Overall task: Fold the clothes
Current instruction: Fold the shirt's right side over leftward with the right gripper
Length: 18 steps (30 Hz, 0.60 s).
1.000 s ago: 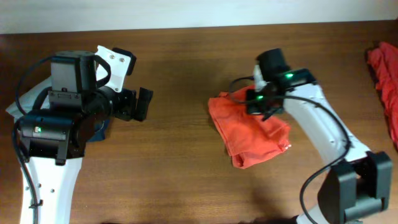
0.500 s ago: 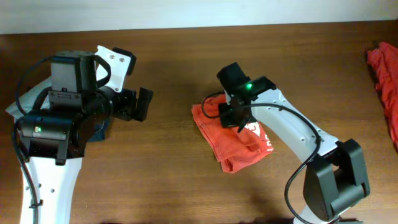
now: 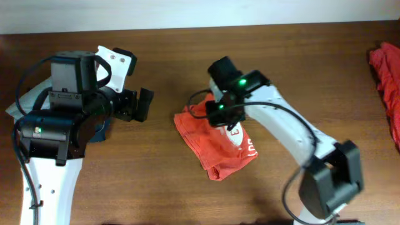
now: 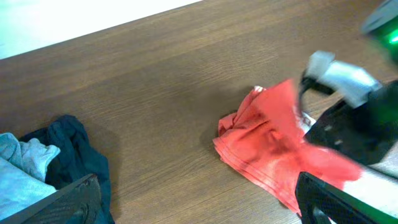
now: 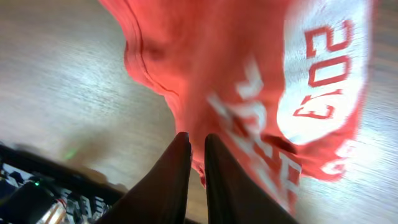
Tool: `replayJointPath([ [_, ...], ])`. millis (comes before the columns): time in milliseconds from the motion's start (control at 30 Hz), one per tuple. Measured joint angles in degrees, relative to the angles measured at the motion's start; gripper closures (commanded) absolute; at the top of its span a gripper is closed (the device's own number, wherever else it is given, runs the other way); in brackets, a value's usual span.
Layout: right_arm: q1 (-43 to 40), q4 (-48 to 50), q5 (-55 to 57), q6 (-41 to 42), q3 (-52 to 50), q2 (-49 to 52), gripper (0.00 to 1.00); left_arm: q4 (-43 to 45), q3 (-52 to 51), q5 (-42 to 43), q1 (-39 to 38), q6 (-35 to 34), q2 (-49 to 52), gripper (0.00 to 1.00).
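The robot's right gripper needs to carry the raised red edge to the left in the overhead view next, down along the opposite edge.
A folded orange-red shirt with white "2013" print lies on the brown table near the middle. It also shows in the left wrist view and fills the right wrist view. My right gripper sits on the shirt's upper edge, its fingers slightly parted with a sliver of red cloth between them. My left gripper is open and empty, hovering left of the shirt; its wide-apart jaws frame bare table.
A pile of pale grey-blue and navy garments lies at the left, partly under the left arm. Another orange-red garment lies bunched at the table's right edge. The table's far edge meets a white wall.
My right gripper has moved leftward, dragging the folded orange-red shirt with it toward the table's middle-left. The left arm has not moved.
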Motion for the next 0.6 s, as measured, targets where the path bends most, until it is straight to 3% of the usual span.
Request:
replayJointPath([
  [133, 1.86, 1.46, -1.05, 0.26, 0.00, 5.97, 0.95, 0.00, 0.00, 0.00, 0.00, 0.00, 0.00, 0.01],
  [400, 5.60, 2.89, -2.43, 0.20, -0.24, 8.33, 0.91, 0.00, 0.00, 0.00, 0.00, -0.02, 0.00, 0.01],
  [500, 4.92, 2.38, -2.54, 0.24, -0.24, 8.33, 0.83, 0.00, 0.00, 0.00, 0.00, 0.00, 0.00, 0.01],
  [600, 2.86, 3.13, -3.43, -0.68, -0.24, 7.78, 0.58, 0.00, 0.00, 0.00, 0.00, 0.00, 0.00, 0.01],
])
